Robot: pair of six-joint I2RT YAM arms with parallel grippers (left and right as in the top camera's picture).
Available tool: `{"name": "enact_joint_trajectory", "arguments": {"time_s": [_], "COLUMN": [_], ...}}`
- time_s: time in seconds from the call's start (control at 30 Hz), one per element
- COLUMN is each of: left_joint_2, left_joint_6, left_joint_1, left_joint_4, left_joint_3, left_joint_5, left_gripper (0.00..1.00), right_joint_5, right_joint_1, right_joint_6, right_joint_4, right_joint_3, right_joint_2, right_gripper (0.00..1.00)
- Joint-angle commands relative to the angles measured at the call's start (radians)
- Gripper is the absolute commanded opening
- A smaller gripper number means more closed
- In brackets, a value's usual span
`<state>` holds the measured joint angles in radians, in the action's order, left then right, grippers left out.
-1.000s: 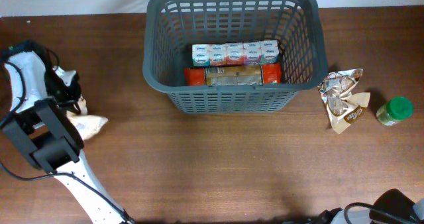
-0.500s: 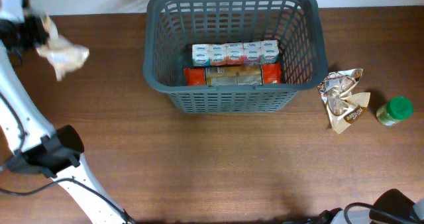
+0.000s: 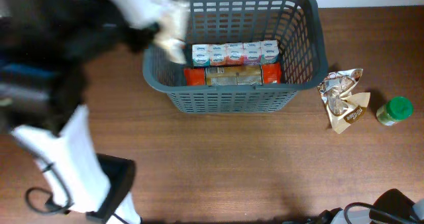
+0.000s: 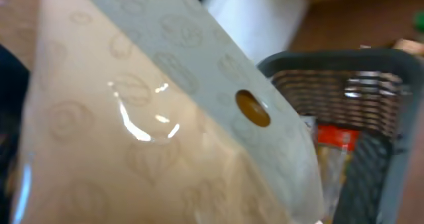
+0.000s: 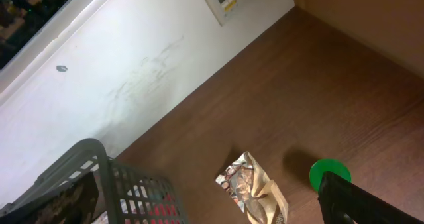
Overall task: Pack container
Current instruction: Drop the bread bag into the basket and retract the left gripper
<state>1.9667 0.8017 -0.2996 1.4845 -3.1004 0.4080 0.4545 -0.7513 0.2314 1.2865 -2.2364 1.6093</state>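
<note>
The pouch is hanging over the basket's rim, so the left gripper needs to move past the basket's rim next and then lower the pouch over the red-ended pack point(image 3: 232, 75).
The dark grey basket point(image 3: 232, 99) stands at the back middle of the table. It holds a row of pastel packets point(image 3: 235, 53) and a red-ended pack point(image 3: 232, 75). My left gripper point(image 3: 154, 24), blurred, is high over the basket's left rim and shut on a beige and white pouch point(image 3: 169, 40). In the left wrist view the pouch point(image 4: 146, 131) fills the frame, with the basket rim point(image 4: 331, 59) to the right. Of my right gripper only a dark part point(image 5: 351, 201) shows, near the table's front right.
A crumpled snack bag point(image 3: 343, 98) and a green-lidded jar point(image 3: 395, 110) lie on the table right of the basket. Both show in the right wrist view, the bag point(image 5: 255, 187) and the lid point(image 5: 324, 171). A white wall runs behind the table.
My left arm has lifted the pouch from the left of the table and swung it right, up to the basket's left rim. The right arm has not moved.
</note>
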Motion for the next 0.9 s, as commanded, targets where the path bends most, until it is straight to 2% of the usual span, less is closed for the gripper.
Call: {"name": "enact_joint_trajectory", "arguments": {"time_s": [0.0, 0.17, 0.33, 0.5, 0.6, 0.63, 0.67, 0.77, 0.87], "left_joint_2": [0.104, 0.249, 0.374, 0.459, 0.506, 0.508, 0.504, 0.433, 0.287], "left_joint_6": [0.097, 0.062, 0.060, 0.033, 0.032, 0.015, -0.044, -0.266, -0.416], "left_joint_1": [-0.144, -0.223, -0.267, -0.314, -0.362, -0.369, -0.377, -0.377, -0.308], "left_joint_4": [-0.061, -0.161, -0.234, -0.211, -0.135, -0.121, -0.120, -0.119, -0.119], "left_joint_3": [0.112, 0.288, 0.360, 0.360, 0.363, 0.363, 0.361, 0.286, 0.191], "left_joint_5": [-0.198, -0.302, -0.309, -0.324, -0.331, -0.355, -0.429, -0.689, -0.688], "left_gripper": [0.02, 0.02, 0.02, 0.02, 0.02, 0.28, 0.99, 0.99, 0.99], "right_joint_5": [0.002, 0.002, 0.002, 0.002, 0.002, 0.002, 0.002, 0.002, 0.002], "right_joint_1": [-0.002, -0.002, -0.002, -0.002, -0.002, -0.002, -0.002, -0.002, -0.002], "right_joint_6": [-0.005, -0.005, -0.005, -0.005, -0.005, -0.005, -0.005, -0.005, -0.005], "right_joint_4": [0.001, 0.001, 0.001, 0.001, 0.001, 0.001, 0.001, 0.001, 0.001], "right_joint_3": [-0.007, -0.007, -0.007, -0.007, -0.007, -0.007, -0.007, -0.007, -0.007], "right_joint_2": [0.005, 0.005, 0.005, 0.005, 0.005, 0.005, 0.005, 0.005, 0.005], "right_gripper": [0.99, 0.99, 0.99, 0.99, 0.99, 0.99, 0.99, 0.99, 0.99]}}
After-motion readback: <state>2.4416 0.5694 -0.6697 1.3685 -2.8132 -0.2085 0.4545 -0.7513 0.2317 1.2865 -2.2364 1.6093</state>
